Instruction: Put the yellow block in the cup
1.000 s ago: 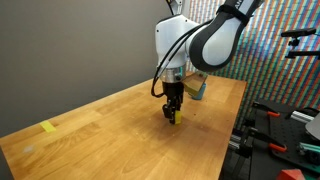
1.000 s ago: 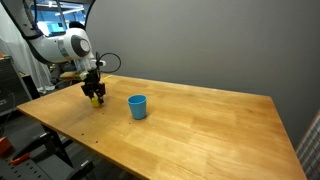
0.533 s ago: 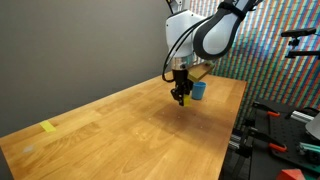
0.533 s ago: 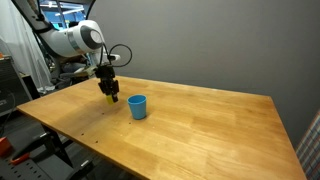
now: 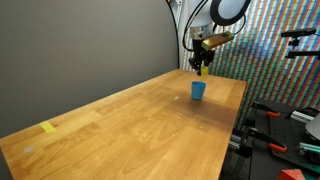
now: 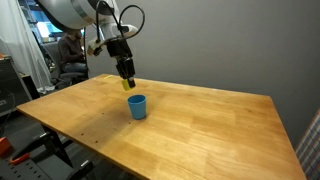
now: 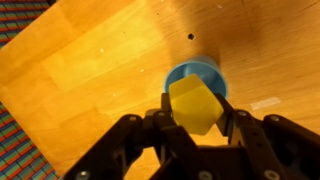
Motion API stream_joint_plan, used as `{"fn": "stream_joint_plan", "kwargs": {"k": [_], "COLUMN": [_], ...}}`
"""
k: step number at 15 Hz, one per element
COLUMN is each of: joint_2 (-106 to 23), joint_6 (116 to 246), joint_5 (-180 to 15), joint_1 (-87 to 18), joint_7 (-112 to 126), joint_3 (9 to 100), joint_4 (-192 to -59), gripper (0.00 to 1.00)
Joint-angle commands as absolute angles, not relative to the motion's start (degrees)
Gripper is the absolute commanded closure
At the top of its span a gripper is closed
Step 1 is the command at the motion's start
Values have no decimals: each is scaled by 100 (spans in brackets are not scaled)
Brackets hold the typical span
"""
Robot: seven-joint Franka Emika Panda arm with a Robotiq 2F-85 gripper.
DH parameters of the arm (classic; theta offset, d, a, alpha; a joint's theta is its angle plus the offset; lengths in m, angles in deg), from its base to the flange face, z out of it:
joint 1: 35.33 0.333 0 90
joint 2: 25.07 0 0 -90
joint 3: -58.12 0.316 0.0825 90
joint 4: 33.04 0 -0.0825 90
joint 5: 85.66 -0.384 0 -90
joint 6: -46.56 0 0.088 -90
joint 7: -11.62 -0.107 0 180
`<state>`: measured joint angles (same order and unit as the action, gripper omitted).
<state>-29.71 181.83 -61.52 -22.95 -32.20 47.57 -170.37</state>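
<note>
Before releasing the yellow block (image 7: 195,105), I should lower my gripper and shift it over the opening, since the block hangs off the blue cup's middle.
My gripper (image 7: 197,112) is shut on the yellow block (image 7: 195,105) and holds it in the air above the blue cup (image 7: 196,71). In both exterior views the block (image 6: 130,85) (image 5: 203,71) hangs a short way above the cup (image 6: 137,106) (image 5: 199,90), which stands upright on the wooden table (image 6: 200,120). In the wrist view the block covers the near part of the cup's opening; the cup's far rim and part of its inside show.
A flat yellow tape patch (image 5: 48,127) lies near the table's far end. Red clamps and gear (image 5: 265,140) stand beside the table edge. A person sits behind the table (image 6: 70,55). A pale mark (image 7: 265,103) lies on the wood near the cup.
My gripper has lifted the yellow block off the table and carried it up and across until it hangs over the blue cup.
</note>
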Motion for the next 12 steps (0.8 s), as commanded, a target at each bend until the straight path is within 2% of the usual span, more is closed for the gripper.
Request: {"fn": "stream_joint_plan", "kwargs": {"k": [1, 9, 12], "joint_2": [-2461, -3127, -3448], "joint_6": [18020, 19271, 19465], "joint_5": [-6234, -7167, -6830], "joint_1": [-2839, -3199, -3090], "joint_7": [-3369, -2894, -3112], "joint_3": [5097, 5496, 5482], "joint_4": [-17303, -17387, -17243], "gripper": [78, 78, 78]}}
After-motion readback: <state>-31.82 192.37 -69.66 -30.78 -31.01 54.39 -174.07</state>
